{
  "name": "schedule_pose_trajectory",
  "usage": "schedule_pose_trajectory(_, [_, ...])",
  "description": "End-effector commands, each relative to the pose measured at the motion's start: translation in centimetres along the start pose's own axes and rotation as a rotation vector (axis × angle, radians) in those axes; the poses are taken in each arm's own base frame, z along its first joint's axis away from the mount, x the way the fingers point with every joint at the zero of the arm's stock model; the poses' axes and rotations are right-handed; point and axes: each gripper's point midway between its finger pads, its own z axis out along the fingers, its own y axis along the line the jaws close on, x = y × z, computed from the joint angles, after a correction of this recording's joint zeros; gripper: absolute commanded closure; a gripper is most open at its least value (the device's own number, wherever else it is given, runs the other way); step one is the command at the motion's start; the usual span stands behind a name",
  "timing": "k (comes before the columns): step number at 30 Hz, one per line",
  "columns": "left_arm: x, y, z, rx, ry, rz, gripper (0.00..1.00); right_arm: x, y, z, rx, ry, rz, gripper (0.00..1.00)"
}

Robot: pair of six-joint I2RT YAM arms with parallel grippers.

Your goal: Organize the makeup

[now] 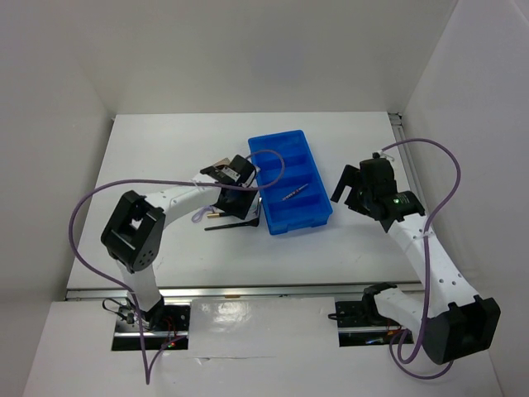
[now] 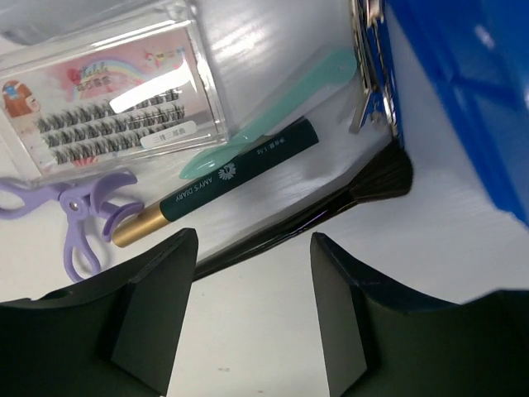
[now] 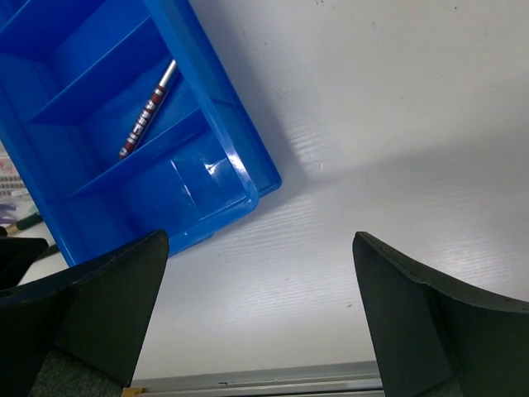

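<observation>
The black brush has a handle behind its bristles, and I will lower my left gripper to that handle before I close.
My left gripper [image 1: 238, 197] [image 2: 252, 241] is open and empty, just above the table by the blue tray's left side. Ahead of its fingertips lie a black brush [image 2: 331, 203], a dark green tube with a gold cap [image 2: 223, 176], a mint spatula [image 2: 273, 116], a lilac looped piece [image 2: 83, 211], a clear lash packet with pink print [image 2: 107, 91] and a silver metal clip [image 2: 368, 83]. My right gripper [image 1: 347, 186] [image 3: 260, 248] is open and empty over bare table to the right of the tray. A thin dark pencil [image 3: 149, 107] [image 1: 294, 193] lies in one tray compartment.
The blue compartment tray [image 1: 307, 217] [image 3: 248, 178] [image 2: 471, 91] stands mid-table, long side running front to back. White walls close in the table on the left, back and right. The black brush [image 1: 231, 224] lies at the tray's near left corner.
</observation>
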Motion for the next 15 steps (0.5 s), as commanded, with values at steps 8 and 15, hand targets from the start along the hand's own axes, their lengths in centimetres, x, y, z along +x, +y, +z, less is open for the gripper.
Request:
schedule_pose_trajectory(8, [3.1,0.2,2.5,0.031,0.124,0.200,0.31,-2.6,0.1,-0.7,0.023,-0.072,0.002,0.00])
schedule_pose_trajectory(15, [4.3,0.3,3.4,0.029,0.158,0.195,0.39,-1.6,-0.1,-0.7,0.013,-0.054,0.000,0.00])
